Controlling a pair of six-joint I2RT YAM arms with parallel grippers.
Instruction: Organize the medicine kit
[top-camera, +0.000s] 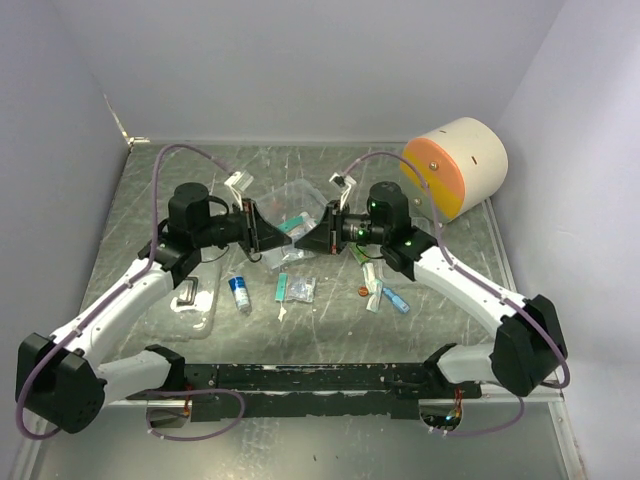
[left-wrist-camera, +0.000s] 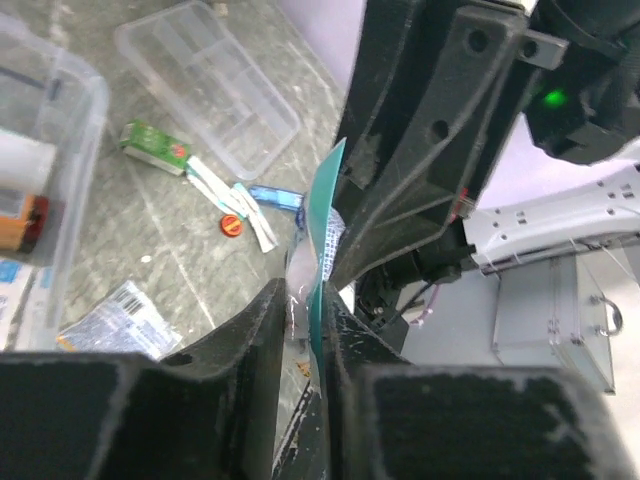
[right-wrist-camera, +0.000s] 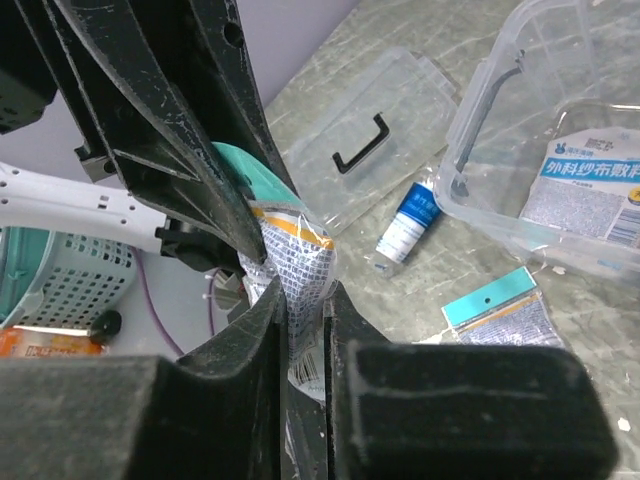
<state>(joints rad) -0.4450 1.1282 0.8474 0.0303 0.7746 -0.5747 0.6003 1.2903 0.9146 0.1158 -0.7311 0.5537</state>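
My right gripper holds the pouch and will first go outward into the clear box with its fingers tipped down, as the box is open. It will then lower the pouch over the white gauze packet (right-wrist-camera: 588, 186).
The medicine kit's clear box (top-camera: 290, 198) stands open at mid-table, with a white gauze packet (right-wrist-camera: 590, 185) inside it. Its clear lid with the black handle (right-wrist-camera: 365, 135) lies flat apart from it, and the clear divided tray (left-wrist-camera: 210, 85) lies on the table too. Just in front of the box, both grippers meet on one packet (top-camera: 295, 226), which has a teal header and a blue-grid pouch. My left gripper (left-wrist-camera: 310, 300) is shut on the packet's teal edge (left-wrist-camera: 325, 200). My right gripper (right-wrist-camera: 300, 290) is shut on the packet's pouch end (right-wrist-camera: 300, 255).
A large cream cylinder with an orange face (top-camera: 458, 165) lies at the back right. Loose on the table are a blue-and-white tube (top-camera: 240, 292), teal-topped packets (top-camera: 283, 287), a red cap (top-camera: 363, 292), white strips (top-camera: 375, 290) and a green packet (left-wrist-camera: 155, 145). Walls close in on three sides.
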